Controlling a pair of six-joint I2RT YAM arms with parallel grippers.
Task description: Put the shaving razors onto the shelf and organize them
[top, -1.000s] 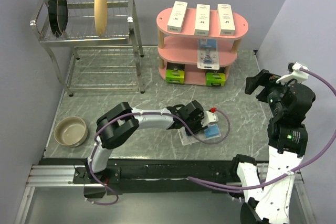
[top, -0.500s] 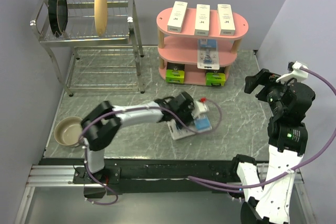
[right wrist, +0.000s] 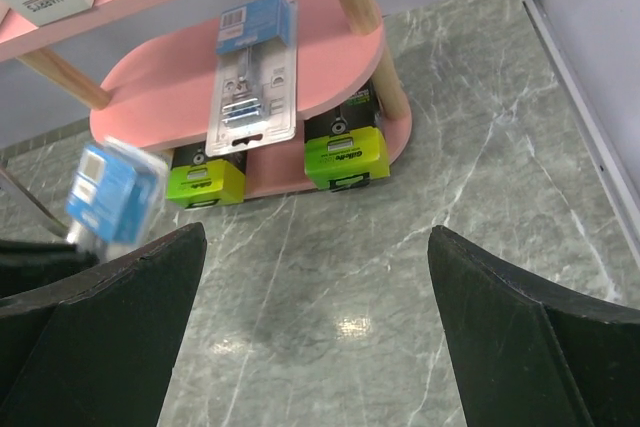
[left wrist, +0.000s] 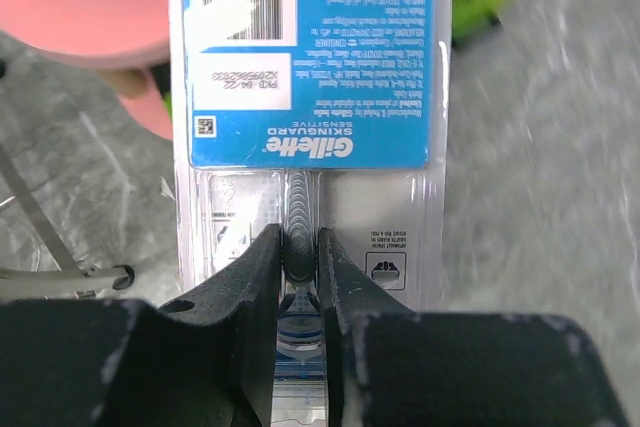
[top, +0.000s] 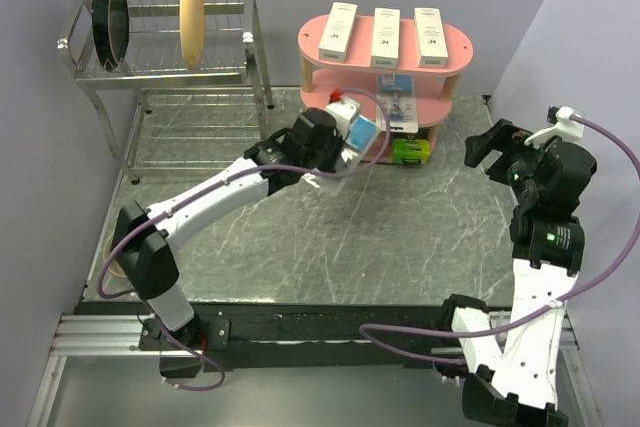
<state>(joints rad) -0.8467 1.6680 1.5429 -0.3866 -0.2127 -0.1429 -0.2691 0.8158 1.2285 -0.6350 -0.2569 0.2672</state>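
Observation:
The first pack leaves the middle board's bare end (top: pixel 322 88) open. My left gripper will next move outward, turn to square the pack it holds and let go of it there.
My left gripper (top: pixel 347 137) is shut on a clear blister-pack razor with a blue card (top: pixel 363 133), held off the table just in front of the pink shelf's (top: pixel 458 48) left part. In the left wrist view the jaws pinch the razor handle (left wrist: pixel 300 247) below the blue card (left wrist: pixel 310 67). Three white boxes (top: pixel 385 37) lie on the top board. A second blister pack (right wrist: pixel 255 72) rests on the middle board. Two lime-green boxes (right wrist: pixel 347 154) (right wrist: pixel 205 179) sit on the bottom board. My right gripper (right wrist: pixel 315 239) hangs open over bare table, right of the shelf.
A metal dish rack (top: pixel 170 67) with dark pans and a tan plate (top: pixel 190 2) stands at the back left. The tan bowl (top: pixel 108 265) peeks out beside the left arm's elbow. Walls close in on the right and behind.
The left gripper closed on the blister pack near the table's front, then lifted it and carried it back to the shelf's left side. The right arm has barely moved.

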